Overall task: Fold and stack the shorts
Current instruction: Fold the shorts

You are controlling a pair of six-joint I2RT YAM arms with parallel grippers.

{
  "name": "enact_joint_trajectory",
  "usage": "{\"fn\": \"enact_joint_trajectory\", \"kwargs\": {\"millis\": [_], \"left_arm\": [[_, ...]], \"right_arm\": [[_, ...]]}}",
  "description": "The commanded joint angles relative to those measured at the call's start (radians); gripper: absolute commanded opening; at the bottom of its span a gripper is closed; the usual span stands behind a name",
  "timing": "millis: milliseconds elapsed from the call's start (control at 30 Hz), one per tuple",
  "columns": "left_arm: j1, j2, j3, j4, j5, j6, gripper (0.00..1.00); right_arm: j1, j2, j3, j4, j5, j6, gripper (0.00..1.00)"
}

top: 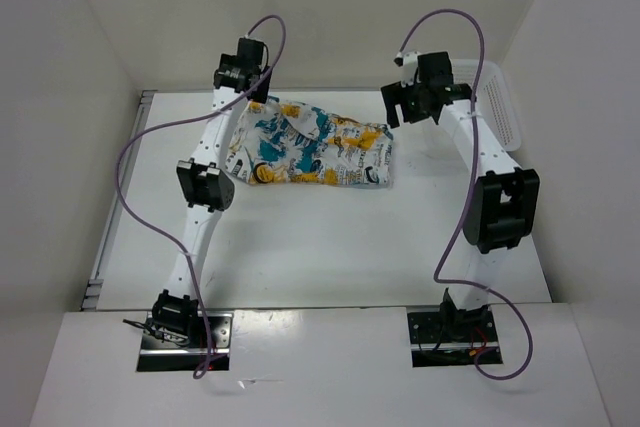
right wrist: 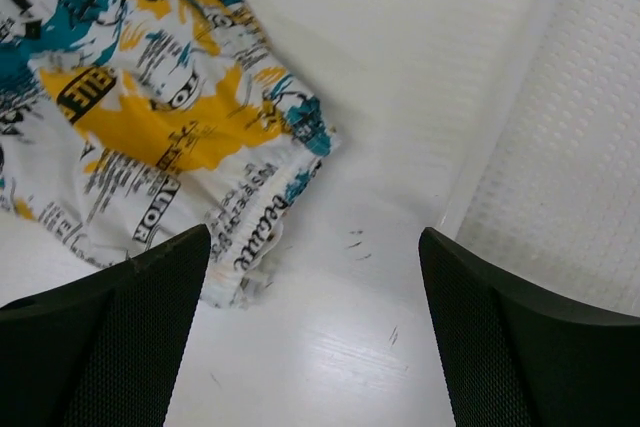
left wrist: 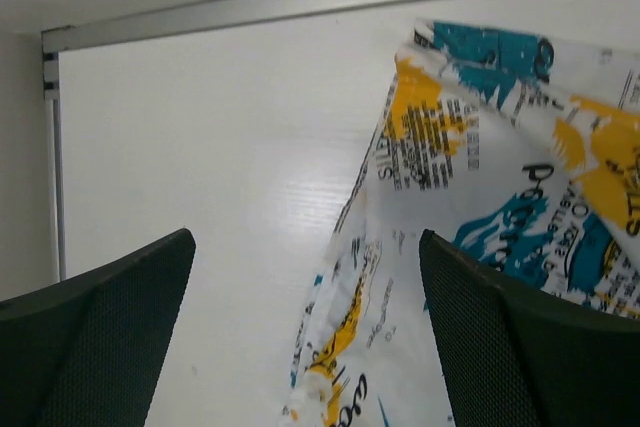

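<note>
I will next lower my right gripper and pull it back onto the near waistband corner of the shorts, because that corner is below it, toward my base.
The shorts (top: 310, 144), white with a teal, yellow and black print, lie wrinkled and roughly flat at the back middle of the table. My left gripper (top: 243, 72) is open and empty just above their back left corner; in the left wrist view the fabric edge (left wrist: 470, 177) runs between my fingers (left wrist: 500, 337). My right gripper (top: 420, 97) is open and empty just right of the shorts' right end; in the right wrist view the elastic waistband corner (right wrist: 250, 227) lies near my left finger (right wrist: 110, 337), apart from it.
A white plastic mesh basket (top: 500, 107) stands at the back right, against the wall; its rim shows in the right wrist view (right wrist: 560, 147). A metal rail (left wrist: 300, 2) runs along the table's back edge. White walls enclose the table on three sides.
</note>
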Motion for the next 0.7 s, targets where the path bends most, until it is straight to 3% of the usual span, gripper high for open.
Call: {"fn": "enact_joint_trajectory", "kwargs": {"millis": [0,167,233,467,667], "left_arm": [[0.015,-0.014,0.075,-0.176,0.065,0.001,1.0],[0.073,-0.073,0.081,-0.37,0.279,0.001,1.0],[0.104,-0.114,-0.047,-0.371,0.334,0.001,1.0],[0.113,-0.106,-0.103,-0.371,0.319,0.001,1.0],[0.132,-0.168,-0.189,-0.371,0.411,0.001,1.0]], "right_arm": [[0.01,-0.098,-0.138,-0.021,-0.095,-0.024,0.89],[0.019,-0.122,-0.336,-0.033,-0.16,0.032,0.89],[0.019,-0.112,-0.362,-0.024,-0.17,0.052,0.88],[0.019,-0.018,-0.385,0.045,-0.218,0.148,0.84],[0.028,0.045,-0.385,0.065,-0.261,0.184,0.82]]}}
